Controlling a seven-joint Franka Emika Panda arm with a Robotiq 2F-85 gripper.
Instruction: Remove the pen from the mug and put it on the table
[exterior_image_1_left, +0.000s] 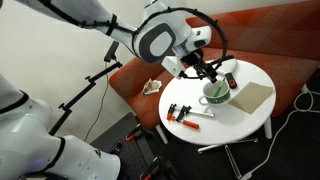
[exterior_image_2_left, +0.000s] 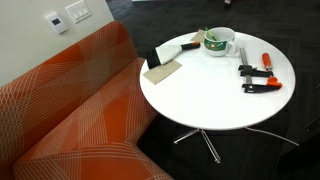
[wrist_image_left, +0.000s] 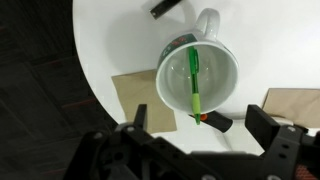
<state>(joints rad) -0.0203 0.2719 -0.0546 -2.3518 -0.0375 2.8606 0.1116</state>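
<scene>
My gripper lowers to the mug's rim next, narrows its open fingers astride the pen's raised end (exterior_image_1_left: 222, 87) (wrist_image_left: 196, 108) and closes, since that end of the pen lies below it, between its fingers.
The pale mug (wrist_image_left: 215, 62) stands on the round white table (wrist_image_left: 110, 35), handle away from me in the wrist view. A green pen (wrist_image_left: 193, 78) lies slanted inside it, one end poking over the near rim. My gripper (wrist_image_left: 203, 128) is open, its two fingers spread either side of the mug's near rim, above it and holding nothing. In an exterior view my gripper (exterior_image_1_left: 212, 78) hovers just over the mug (exterior_image_1_left: 215, 96) on the table (exterior_image_1_left: 235, 122). In an exterior view the mug (exterior_image_2_left: 221, 43) sits near the table's (exterior_image_2_left: 215, 105) far edge, and my gripper is out of frame.
A brown pad (wrist_image_left: 138, 95) lies beside the mug, also seen in an exterior view (exterior_image_2_left: 163, 71). A black object (wrist_image_left: 165, 8) lies beyond it. An orange-and-black clamp lies on the table. A red-orange sofa (exterior_image_2_left: 70, 100) borders the table.
</scene>
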